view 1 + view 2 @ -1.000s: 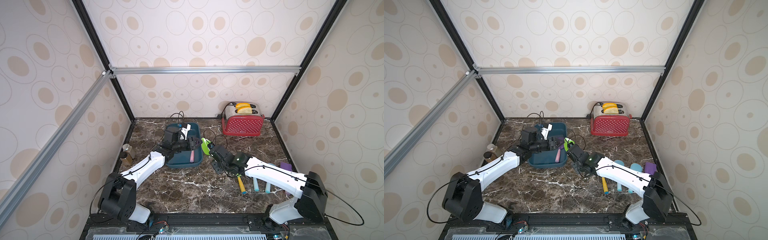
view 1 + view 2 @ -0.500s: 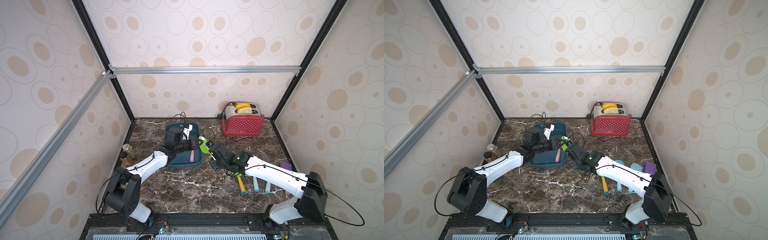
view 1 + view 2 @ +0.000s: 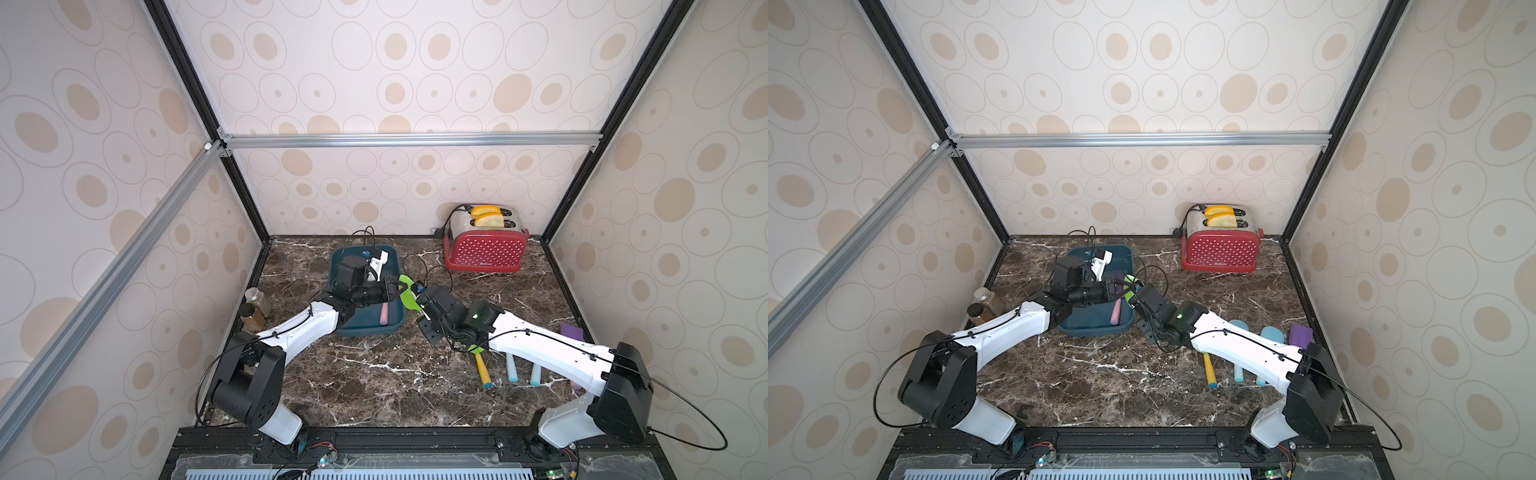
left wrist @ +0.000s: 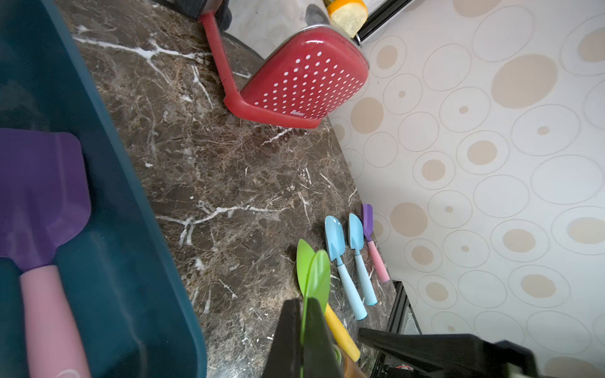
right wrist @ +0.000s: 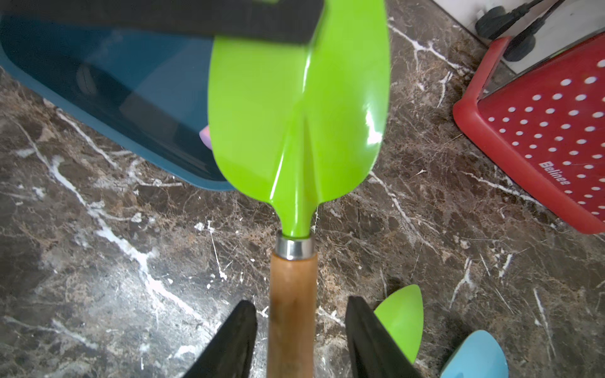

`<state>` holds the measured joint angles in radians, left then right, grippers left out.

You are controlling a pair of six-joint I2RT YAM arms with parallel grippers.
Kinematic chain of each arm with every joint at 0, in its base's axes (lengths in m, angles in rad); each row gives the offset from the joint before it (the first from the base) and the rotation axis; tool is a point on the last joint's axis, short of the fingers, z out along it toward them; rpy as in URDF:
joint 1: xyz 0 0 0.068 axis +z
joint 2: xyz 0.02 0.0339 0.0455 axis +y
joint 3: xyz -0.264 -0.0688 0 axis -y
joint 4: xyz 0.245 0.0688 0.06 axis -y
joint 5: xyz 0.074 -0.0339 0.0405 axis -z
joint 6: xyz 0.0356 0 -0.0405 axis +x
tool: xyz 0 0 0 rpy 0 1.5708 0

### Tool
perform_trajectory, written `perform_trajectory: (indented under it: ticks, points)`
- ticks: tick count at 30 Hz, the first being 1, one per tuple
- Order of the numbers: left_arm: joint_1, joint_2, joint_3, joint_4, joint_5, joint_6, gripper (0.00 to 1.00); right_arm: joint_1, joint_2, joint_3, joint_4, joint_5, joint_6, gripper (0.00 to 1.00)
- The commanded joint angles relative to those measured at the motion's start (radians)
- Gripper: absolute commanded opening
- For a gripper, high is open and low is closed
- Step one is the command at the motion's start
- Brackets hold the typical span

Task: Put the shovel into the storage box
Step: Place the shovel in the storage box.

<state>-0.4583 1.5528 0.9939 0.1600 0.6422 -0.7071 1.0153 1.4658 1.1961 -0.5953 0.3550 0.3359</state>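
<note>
The left gripper will swing past the purple shovel, toward the jars, and go down to release above the bare bottom of the storage box, because that space is on the jars' side of the purple shovel and the green shovel is still over the table.
A shovel [image 3: 409, 296] with a bright green blade [image 5: 294, 114] and wooden handle [image 5: 292, 311] hangs level just right of the storage box [image 3: 365, 332], over the marble. My left gripper [image 3: 395, 291] reaches across the teal box and is shut on the blade's edge [image 4: 317, 275]. My right gripper [image 5: 299, 304] is open, its jaws standing either side of the wooden handle with a gap on both sides. Inside the box [image 4: 131, 229] lies a purple shovel with a pink handle [image 4: 39, 183].
A red dotted toaster [image 3: 484, 251] with toast stands at the back right. More shovels lie under my right arm: a yellow-handled green one [image 3: 482, 370], two light blue [image 3: 511, 370] and a purple one [image 3: 571, 332]. Two jars [image 3: 257, 299] stand by the left wall.
My left gripper has reached right and closed on the green blade. My right gripper has opened off the wooden handle.
</note>
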Motion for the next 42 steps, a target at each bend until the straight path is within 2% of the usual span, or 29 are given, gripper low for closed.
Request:
perform_trajectory:
  ticks: [1, 4, 7, 9, 12, 17, 20, 25, 27, 35, 42]
  points:
    - [0.007, 0.013, 0.094, -0.113, -0.020, 0.119, 0.00, 0.024, -0.081, 0.022, -0.030, 0.069, -0.002, 0.54]
    - [0.058, 0.039, 0.194, -0.232, 0.019, 0.213, 0.00, 0.029, -0.173, -0.019, -0.041, 0.101, 0.014, 0.55]
    - [0.147, 0.065, 0.307, -0.353, 0.083, 0.302, 0.00, 0.030, -0.265, -0.098, -0.050, 0.143, 0.049, 0.57]
    - [0.208, 0.098, 0.407, -0.465, 0.132, 0.395, 0.05, 0.029, -0.305, -0.140, -0.075, 0.170, 0.073, 0.57]
    - [0.286, 0.188, 0.580, -0.647, 0.180, 0.521, 0.07, 0.029, -0.342, -0.198, -0.107, 0.179, 0.106, 0.57]
    - [0.342, 0.354, 0.787, -0.864, 0.141, 0.663, 0.04, 0.029, -0.375, -0.288, -0.138, 0.156, 0.163, 0.57]
    - [0.345, 0.459, 0.897, -0.977, 0.109, 0.747, 0.06, 0.028, -0.398, -0.336, -0.147, 0.164, 0.192, 0.57]
    - [0.345, 0.620, 1.049, -1.074, 0.002, 0.787, 0.05, 0.028, -0.427, -0.402, -0.143, 0.163, 0.247, 0.57]
    - [0.345, 0.672, 1.101, -1.116, -0.001, 0.802, 0.05, 0.028, -0.429, -0.421, -0.143, 0.151, 0.271, 0.57]
    - [0.345, 0.787, 1.175, -1.153, -0.011, 0.822, 0.06, 0.028, -0.432, -0.463, -0.147, 0.133, 0.310, 0.57]
    - [0.340, 0.863, 1.171, -1.151, 0.007, 0.817, 0.08, 0.029, -0.433, -0.462, -0.146, 0.138, 0.311, 0.58]
